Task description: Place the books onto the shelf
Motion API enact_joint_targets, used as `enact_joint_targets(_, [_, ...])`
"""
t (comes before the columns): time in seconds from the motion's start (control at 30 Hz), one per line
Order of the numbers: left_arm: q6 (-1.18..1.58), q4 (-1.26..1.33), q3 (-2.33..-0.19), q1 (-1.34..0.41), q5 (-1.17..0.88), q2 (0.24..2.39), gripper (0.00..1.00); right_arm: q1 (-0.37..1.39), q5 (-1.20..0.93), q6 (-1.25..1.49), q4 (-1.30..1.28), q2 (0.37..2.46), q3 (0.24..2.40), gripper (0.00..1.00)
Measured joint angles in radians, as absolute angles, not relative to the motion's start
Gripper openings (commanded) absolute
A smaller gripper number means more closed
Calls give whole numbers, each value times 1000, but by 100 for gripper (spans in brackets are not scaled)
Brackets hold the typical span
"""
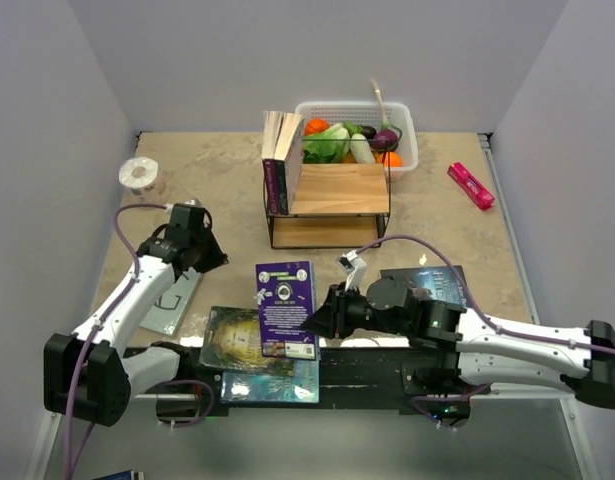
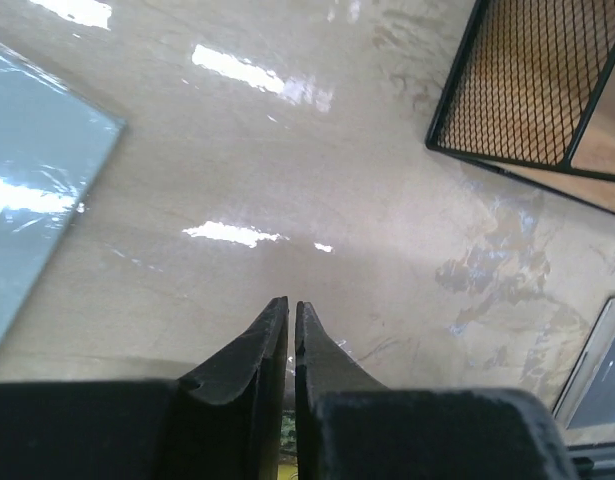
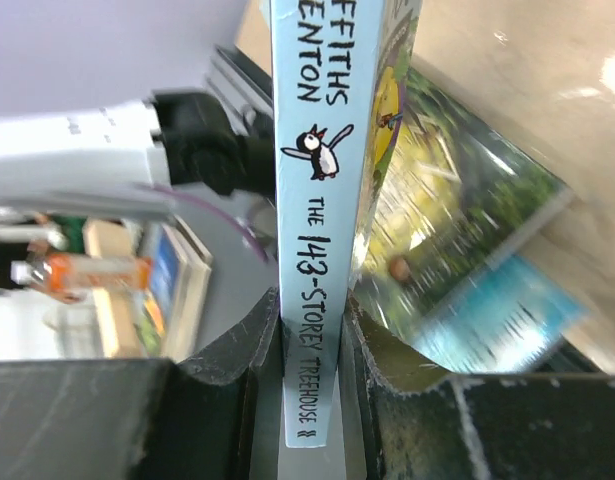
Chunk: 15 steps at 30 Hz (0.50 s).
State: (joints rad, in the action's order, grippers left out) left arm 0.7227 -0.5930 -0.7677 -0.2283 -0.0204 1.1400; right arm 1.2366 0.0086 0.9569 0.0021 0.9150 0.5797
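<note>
Next, my right gripper lifts the purple book (image 1: 286, 308) outward, turning it upright, and releases it in the empty space beside the standing books on the shelf board.
The purple book (image 1: 286, 308) with white circles is held up above a green-gold and a teal book (image 1: 249, 358) near the table's front. My right gripper (image 1: 318, 322) is shut on its right edge. In the right wrist view the light blue spine (image 3: 312, 200) sits pinched between the fingers (image 3: 245, 340), with the green book (image 3: 457, 220) behind it. A dark blue-grey book (image 1: 434, 281) lies partly under the right arm. The black wire shelf (image 1: 332, 200) holds two books (image 1: 280, 160) standing at its left end. My left gripper (image 1: 211, 256) is shut and empty over bare table, left of the shelf (image 2: 527, 90).
A white basket of vegetables (image 1: 409, 142) stands behind the shelf. A pink oblong object (image 1: 470, 185) lies at the back right, and a small round white thing (image 1: 140, 175) at the back left. A pale grey flat item (image 1: 173, 300) lies under the left arm.
</note>
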Motion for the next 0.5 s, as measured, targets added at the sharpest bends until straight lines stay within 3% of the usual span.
enact_joint_targets(0.23, [722,-653,-811,-163,21,1095,13,1237,54,833,-366,758,797,0])
enact_joint_targets(0.5, [723,-669,-871,-144,54,1122,13,1238,299,727,-545,788,1075,0])
